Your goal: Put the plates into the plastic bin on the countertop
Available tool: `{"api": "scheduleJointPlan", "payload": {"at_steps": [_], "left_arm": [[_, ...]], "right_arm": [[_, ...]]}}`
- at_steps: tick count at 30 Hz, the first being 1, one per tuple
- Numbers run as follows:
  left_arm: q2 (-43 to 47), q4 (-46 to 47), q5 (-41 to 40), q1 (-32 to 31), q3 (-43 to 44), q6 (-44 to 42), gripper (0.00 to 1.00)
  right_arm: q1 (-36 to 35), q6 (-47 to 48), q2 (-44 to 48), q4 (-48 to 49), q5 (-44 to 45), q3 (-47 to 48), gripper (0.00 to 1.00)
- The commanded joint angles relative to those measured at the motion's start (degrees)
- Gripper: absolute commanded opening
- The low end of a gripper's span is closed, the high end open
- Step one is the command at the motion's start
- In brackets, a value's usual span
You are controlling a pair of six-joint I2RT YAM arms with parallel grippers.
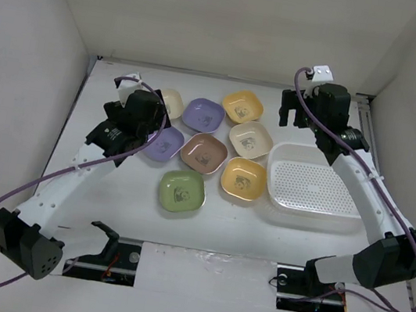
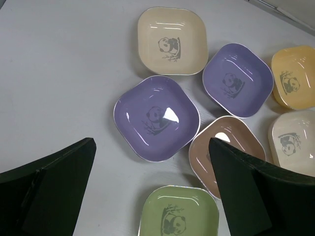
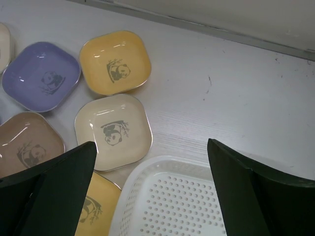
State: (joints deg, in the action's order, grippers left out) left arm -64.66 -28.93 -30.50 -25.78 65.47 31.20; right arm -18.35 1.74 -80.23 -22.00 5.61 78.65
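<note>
The far yellow plate's rim has room where the countertop is bare, so my right gripper should move down and to its left in the top view, onto that rim next.
Eight plates lie on the white countertop (image 1: 104, 211): cream (image 1: 172, 101), purple (image 1: 203, 114), yellow (image 1: 243, 107), cream (image 1: 251, 140), purple (image 1: 165, 144), pink-brown (image 1: 204, 153), yellow (image 1: 243, 178) and green (image 1: 182, 191). The white plastic bin (image 1: 271, 174) stands to their right with nothing in it. My left gripper (image 1: 152, 126) is open and empty, held above the near purple plate (image 2: 156, 118), with the green plate (image 2: 179, 214) below it. My right gripper (image 1: 292, 112) is open and empty, above the bin's far left corner (image 3: 162, 164) and a cream plate (image 3: 113, 130).
White walls enclose the countertop on the left, back and right. A metal rail (image 1: 369, 110) runs along the far right edge. Both arm bases sit at the near edge. The left wrist view also shows the far cream plate (image 2: 171, 40) and the pink-brown plate (image 2: 216, 142).
</note>
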Motion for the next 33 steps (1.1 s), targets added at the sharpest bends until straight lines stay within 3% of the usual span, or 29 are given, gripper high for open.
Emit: {"api": "scheduleJointPlan", "payload": {"at_steps": [1,9,13,17,22,28,33], "left_arm": [[2.1,1.4,0.0,0.0,0.5,0.5,1.00],[2.1,1.4,1.1,0.0,0.5,0.5,1.00],[2.6,1.4,2.9,0.0,0.5,0.5,1.00],[3.3,2.6,4.1,0.0,-0.2,0.0,1.00],[3.8,2.6,5.5,0.0,-0.7,-0.5,1.00],[3.2,2.6,7.1,0.0,-0.7,-1.7,1.00],[3.2,3.2,8.2,0.0,-0.7,-1.7,1.00]], "right_arm": [[0.2,0.5,0.7,1.8,0.2,2.8,1.00],[0.2,-0.1,-7.2,9.5,-2.3,5.7,1.00],[0.9,-0.1,-20.1,15.7,-8.7,11.1,1.00],[0.9,-2.6,-33.6,17.9,-8.7,18.3,1.00],[0.4,-5.8,-40.1,23.0,-8.6,22.6,1.00],[0.4,-7.5,-48.2,20.5,-0.5,30.8,1.00],[1.6,-7.5,-56.0,10.8,-3.0,40.2,0.99]]}}
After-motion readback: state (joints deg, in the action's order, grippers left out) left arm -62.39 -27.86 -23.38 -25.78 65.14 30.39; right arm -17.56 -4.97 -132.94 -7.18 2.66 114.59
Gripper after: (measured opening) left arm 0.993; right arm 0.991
